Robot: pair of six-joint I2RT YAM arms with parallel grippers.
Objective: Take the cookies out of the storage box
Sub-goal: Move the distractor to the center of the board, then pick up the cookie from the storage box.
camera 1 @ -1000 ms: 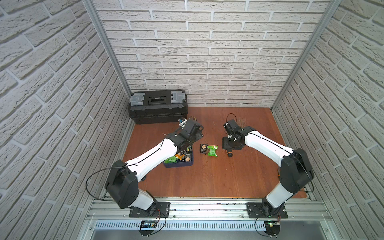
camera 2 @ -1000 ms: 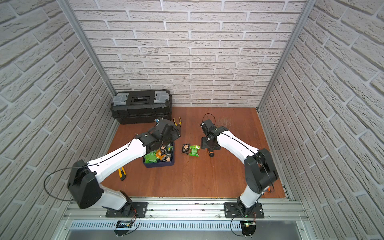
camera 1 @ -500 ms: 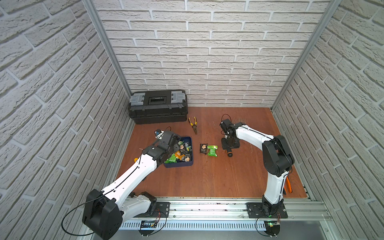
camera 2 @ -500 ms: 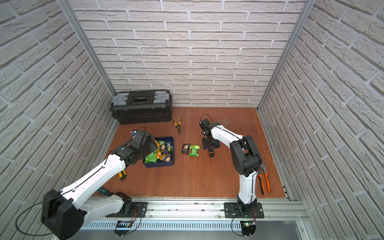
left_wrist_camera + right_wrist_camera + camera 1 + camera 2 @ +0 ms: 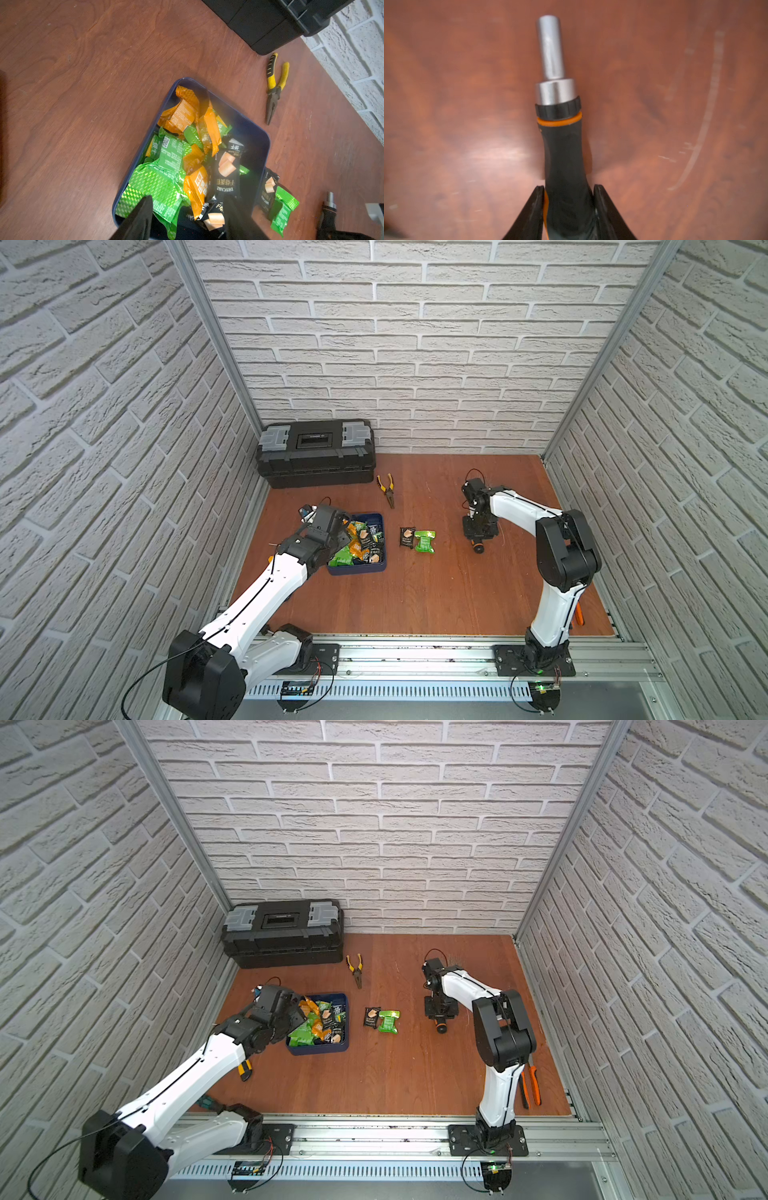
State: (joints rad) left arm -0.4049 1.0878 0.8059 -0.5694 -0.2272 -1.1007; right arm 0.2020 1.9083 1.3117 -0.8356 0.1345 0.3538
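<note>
My left gripper needs to move down and outward onto the upright orange packet point(image 5: 312, 1005) point(image 5: 210, 128), because the packet is below and outward of my fingertips and its edge sticks up.
The storage box point(image 5: 358, 571) point(image 5: 318, 1051) point(image 5: 268, 143) is a navy tray left of centre, piled with green, orange and black cookies point(image 5: 356, 542) point(image 5: 321, 1021) point(image 5: 170, 166). A black packet point(image 5: 407, 537) point(image 5: 372, 1017) and a green packet point(image 5: 424, 541) point(image 5: 389, 1021) lie on the wood just right of it. My left gripper point(image 5: 343, 532) point(image 5: 297, 1017) point(image 5: 188, 200) hovers open over the box's left side, its fingers astride green, orange and black packets. My right gripper point(image 5: 478, 536) point(image 5: 439, 1015) point(image 5: 569, 187) is low on the table, shut on a black-and-orange screwdriver point(image 5: 560, 145).
A black toolbox point(image 5: 316, 454) stands against the back wall. Yellow-handled pliers point(image 5: 389, 489) point(image 5: 274, 87) lie between it and the box. Orange-handled pliers point(image 5: 532, 1085) lie near the right arm's base, and a yellow-handled tool point(image 5: 245, 1071) under the left arm. Brick walls close in three sides.
The left arm has swung back from across the box to its left side. The right gripper's jaws have closed onto the screwdriver's handle, and that arm's elbow has drawn back.
</note>
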